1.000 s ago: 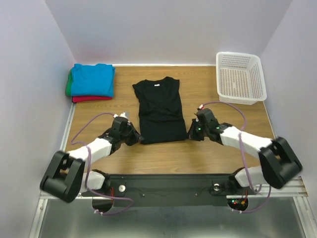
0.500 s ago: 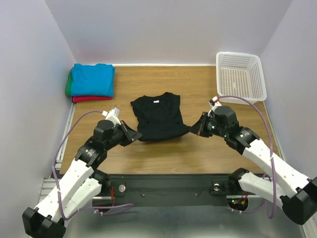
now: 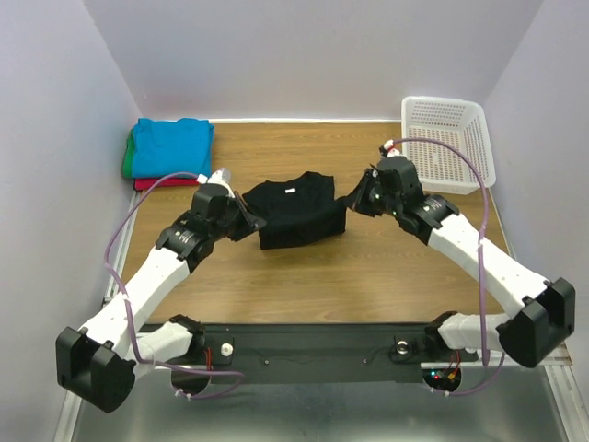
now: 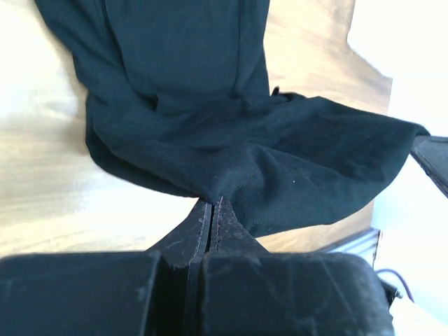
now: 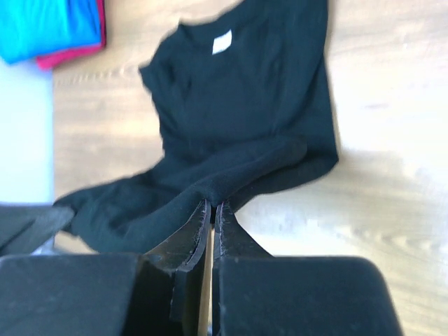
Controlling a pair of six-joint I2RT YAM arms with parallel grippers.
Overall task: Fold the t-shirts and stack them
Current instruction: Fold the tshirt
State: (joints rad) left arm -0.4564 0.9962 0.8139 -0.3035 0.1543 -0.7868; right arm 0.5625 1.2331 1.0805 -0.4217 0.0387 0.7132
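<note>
The t-shirt's lifted hem still hangs short of the collar, so I should next move my left gripper outward and down to the black t-shirt's shoulder nearest the folded stack (image 3: 251, 191) and let go.
The black t-shirt (image 3: 296, 210) lies in the middle of the table with its white neck label (image 3: 291, 190) up. Its lower half is lifted and carried over the upper half. My left gripper (image 3: 250, 218) is shut on the shirt's left hem corner (image 4: 231, 183). My right gripper (image 3: 352, 200) is shut on the right hem corner (image 5: 224, 183). The shirt's collar and label also show in the right wrist view (image 5: 222, 42). The folded stack with the turquoise-blue shirt (image 3: 171, 147) on top, green (image 3: 126, 161) and red (image 3: 170, 183) beneath, sits at the far left.
A white plastic lattice basket (image 3: 445, 143) stands at the far right corner. Purple cables loop off both wrists. Walls close in the table at left, back and right.
Both grippers have moved away from me and upward, carrying the shirt's bottom hem over its body toward the collar. The visible shirt has become shorter. The stack and basket have not moved.
</note>
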